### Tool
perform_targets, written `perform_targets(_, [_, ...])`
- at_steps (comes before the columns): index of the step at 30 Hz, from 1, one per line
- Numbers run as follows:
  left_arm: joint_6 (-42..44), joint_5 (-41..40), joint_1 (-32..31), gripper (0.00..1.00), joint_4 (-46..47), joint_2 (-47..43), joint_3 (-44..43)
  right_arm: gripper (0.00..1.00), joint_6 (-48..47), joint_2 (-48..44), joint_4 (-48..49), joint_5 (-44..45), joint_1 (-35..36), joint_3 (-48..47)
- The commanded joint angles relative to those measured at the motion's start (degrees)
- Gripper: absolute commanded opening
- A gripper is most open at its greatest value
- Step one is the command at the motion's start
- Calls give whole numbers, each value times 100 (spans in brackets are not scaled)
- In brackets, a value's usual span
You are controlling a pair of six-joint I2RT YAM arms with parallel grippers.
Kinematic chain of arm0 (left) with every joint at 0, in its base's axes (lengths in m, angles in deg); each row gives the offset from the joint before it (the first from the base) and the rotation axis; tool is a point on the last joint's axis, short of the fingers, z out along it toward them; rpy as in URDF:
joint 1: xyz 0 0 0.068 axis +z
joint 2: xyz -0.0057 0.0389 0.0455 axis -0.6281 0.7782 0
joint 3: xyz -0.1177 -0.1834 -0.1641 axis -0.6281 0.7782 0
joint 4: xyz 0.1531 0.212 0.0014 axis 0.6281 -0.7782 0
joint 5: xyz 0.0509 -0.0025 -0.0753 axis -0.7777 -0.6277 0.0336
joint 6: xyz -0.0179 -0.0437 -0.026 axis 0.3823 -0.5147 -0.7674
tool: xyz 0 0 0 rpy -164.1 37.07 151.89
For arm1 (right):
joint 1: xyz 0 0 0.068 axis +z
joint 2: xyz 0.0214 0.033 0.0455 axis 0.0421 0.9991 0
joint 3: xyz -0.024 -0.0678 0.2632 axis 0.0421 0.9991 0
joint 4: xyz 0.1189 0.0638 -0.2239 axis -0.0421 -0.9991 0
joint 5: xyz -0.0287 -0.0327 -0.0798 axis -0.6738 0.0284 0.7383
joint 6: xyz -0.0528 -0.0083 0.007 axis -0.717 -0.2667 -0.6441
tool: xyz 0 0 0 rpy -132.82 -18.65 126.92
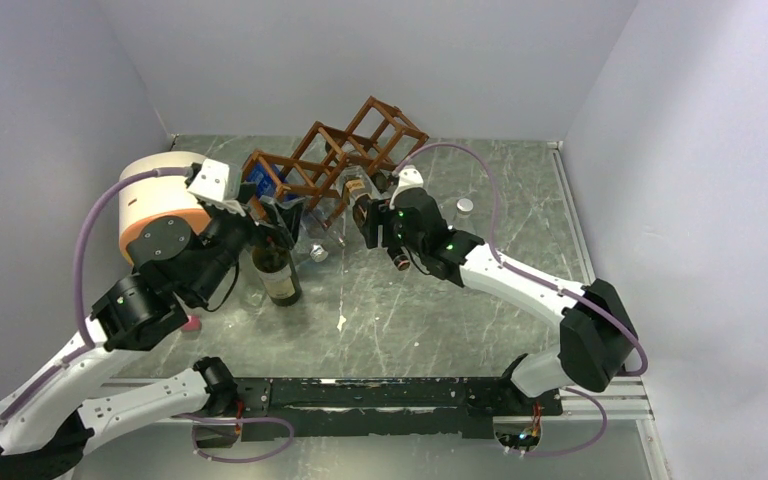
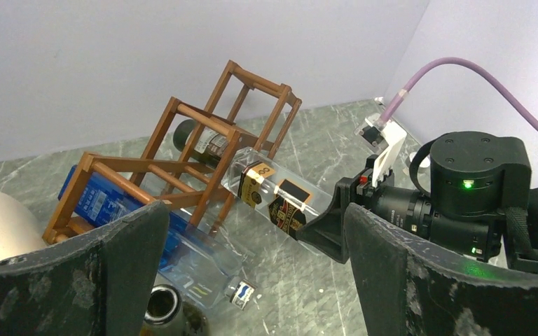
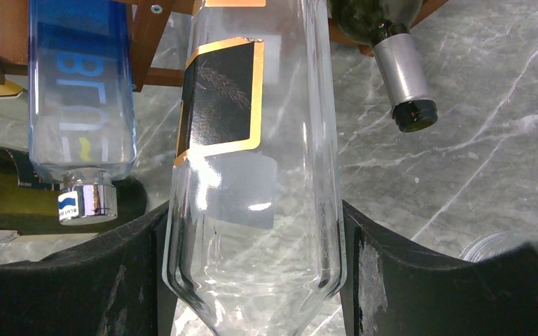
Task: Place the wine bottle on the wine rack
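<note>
The rack's middle opening (image 1: 328, 161) lies outward and leftward in the top view, so next my right gripper will push that way to release the clear bottle.
The reddish-brown wine rack (image 1: 345, 150) lies tilted at the back of the table; it also shows in the left wrist view (image 2: 140, 164). It holds a blue bottle (image 2: 105, 199) and a dark bottle (image 2: 199, 138). My right gripper (image 1: 375, 218) is shut on a clear bottle with a black-and-gold label (image 3: 252, 175), gripping its shoulder, with its base end at the rack's front (image 2: 252, 178). A dark green wine bottle (image 1: 278, 270) stands upright on the table. My left gripper (image 1: 275, 215) is open just above it, and the bottle's mouth (image 2: 161, 308) is beside the left finger.
A cream-and-orange cylinder (image 1: 160, 195) stands at the left, behind my left arm. A clear bottle with a small silver cap (image 1: 466, 205) stands right of the rack. A small pink object (image 1: 192, 322) lies near my left arm. Walls close the table on the back and both sides.
</note>
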Motion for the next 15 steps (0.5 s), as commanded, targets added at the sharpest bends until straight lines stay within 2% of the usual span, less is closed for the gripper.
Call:
perform_targets(1, [-80, -121, 18, 98, -363, -238, -275, 0, -147, 1, 1132, 204, 25, -426])
perform_targets(15, [-24, 15, 18, 99, -597, -302, -417, 0, -540, 1017, 1751, 72, -77, -1018])
